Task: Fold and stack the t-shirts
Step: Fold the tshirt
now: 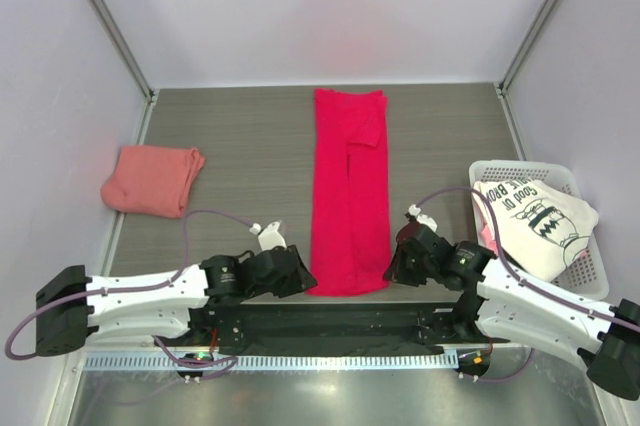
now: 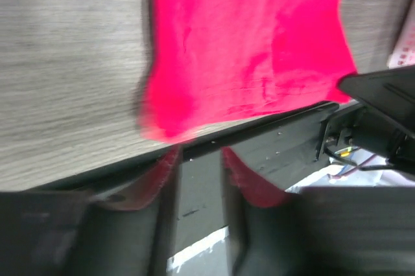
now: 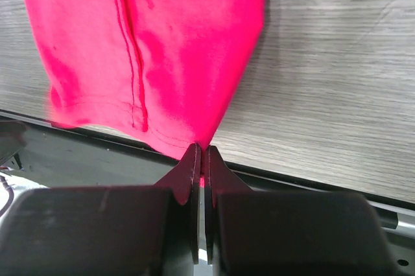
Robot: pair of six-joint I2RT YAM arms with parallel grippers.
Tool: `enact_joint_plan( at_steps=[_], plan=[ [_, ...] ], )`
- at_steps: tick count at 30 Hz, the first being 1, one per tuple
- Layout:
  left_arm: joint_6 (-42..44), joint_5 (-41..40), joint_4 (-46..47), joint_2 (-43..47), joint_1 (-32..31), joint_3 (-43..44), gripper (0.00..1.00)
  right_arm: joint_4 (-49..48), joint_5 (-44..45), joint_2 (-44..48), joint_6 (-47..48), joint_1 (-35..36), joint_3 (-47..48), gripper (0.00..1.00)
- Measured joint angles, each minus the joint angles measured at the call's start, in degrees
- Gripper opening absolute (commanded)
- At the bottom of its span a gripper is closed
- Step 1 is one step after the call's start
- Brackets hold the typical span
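The right gripper lifts the t-shirt's near corner next, carries it outward to the t-shirt's far part and releases it there, since the t-shirt is still long.
The crimson-magenta t-shirt lies folded into a long narrow strip down the middle of the table, its near hem at the front edge. My right gripper is shut on its near right corner. My left gripper is open just short of the near left corner, with nothing between its fingers. The salmon-pink t-shirt lies folded at the left of the table. The white t-shirt with black print lies bunched in a basket at the right.
The white plastic basket stands at the right edge of the table. A black rail runs along the near edge under both grippers. Walls close in the table on the left, back and right.
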State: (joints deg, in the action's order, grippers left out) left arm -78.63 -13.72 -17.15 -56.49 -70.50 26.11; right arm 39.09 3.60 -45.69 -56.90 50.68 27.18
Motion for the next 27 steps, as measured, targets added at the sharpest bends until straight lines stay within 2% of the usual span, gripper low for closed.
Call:
enact_joint_plan(
  at_steps=[3,6,9,16,23,27],
  plan=[
    [-0.22,-1.57,-2.45,2.12,0.02,0.79,0.46,-0.02,0.35,-0.96,0.17,0.0,0.59,0.01],
    [-0.26,-2.32,-4.83,3.06,0.02,0.66,0.59,0.31,0.59,-1.29,0.22,0.0,0.57,0.01],
    [-0.35,-2.97,-5.44,2.95,0.02,0.42,0.62,0.37,0.68,-1.29,0.22,0.0,0.59,0.01],
    [1.53,-2.89,-3.67,-5.7,1.53,0.76,0.56,0.44,0.81,-1.31,0.22,0.15,0.57,0.01],
    [3.67,-1.77,1.9,-12.46,3.1,1.97,0.53,0.42,0.79,-1.31,0.22,0.15,0.39,0.01],
    [4.35,-0.9,5.66,-14.32,3.3,2.03,0.44,0.39,0.79,-1.33,0.22,0.15,-0.07,0.01]
  ],
)
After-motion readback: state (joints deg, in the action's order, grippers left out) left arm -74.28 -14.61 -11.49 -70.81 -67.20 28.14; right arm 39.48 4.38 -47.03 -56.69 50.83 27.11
